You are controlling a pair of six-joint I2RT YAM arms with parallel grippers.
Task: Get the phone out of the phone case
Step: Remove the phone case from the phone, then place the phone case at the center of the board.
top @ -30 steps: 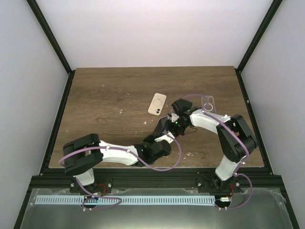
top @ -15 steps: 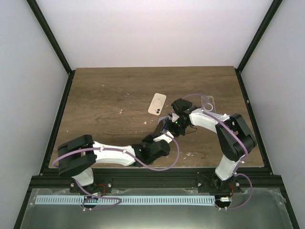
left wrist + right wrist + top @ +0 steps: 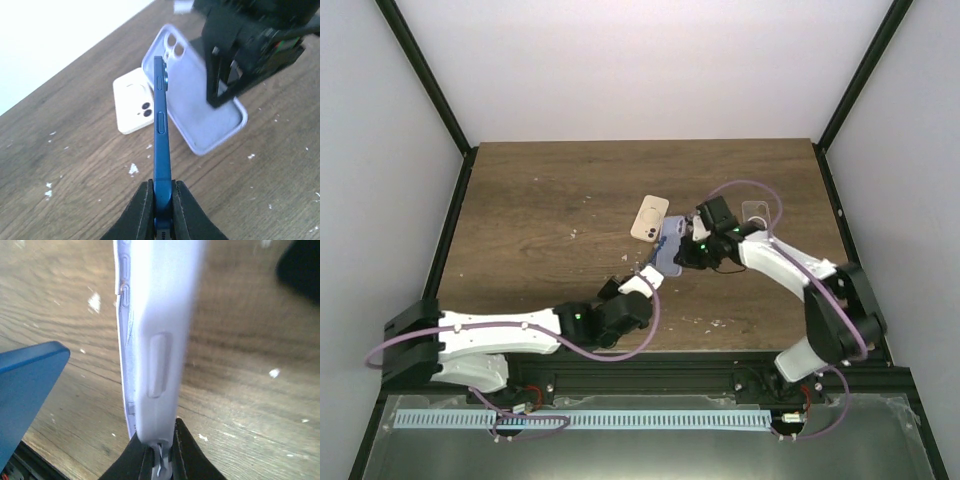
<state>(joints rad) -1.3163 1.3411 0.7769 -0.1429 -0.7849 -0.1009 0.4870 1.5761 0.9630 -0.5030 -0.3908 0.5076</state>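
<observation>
The phone is out of the lavender case, so my right gripper goes up past the clear case next, then down to the table beside it.
My left gripper (image 3: 161,187) is shut on the lower end of a dark blue phone (image 3: 160,130) and holds it edge-on above the table. The phone is out of its case. My right gripper (image 3: 161,440) is shut on the end of the empty lavender case (image 3: 157,325), held on edge just beyond the phone. In the left wrist view the case (image 3: 200,107) shows its open inside and camera holes. In the top view the case (image 3: 669,246) sits between my right gripper (image 3: 686,250) and my left gripper (image 3: 644,277). The phone's corner shows in the right wrist view (image 3: 25,390).
A cream phone-shaped item (image 3: 650,218) lies flat on the wooden table (image 3: 540,200) just behind the lavender case, also in the left wrist view (image 3: 134,106). A clear case (image 3: 757,212) lies at the back right. White specks dot the table.
The phone and the lavender case have come apart. My left arm has swung out to the left and drawn the phone back. My right gripper has lifted the case a little.
</observation>
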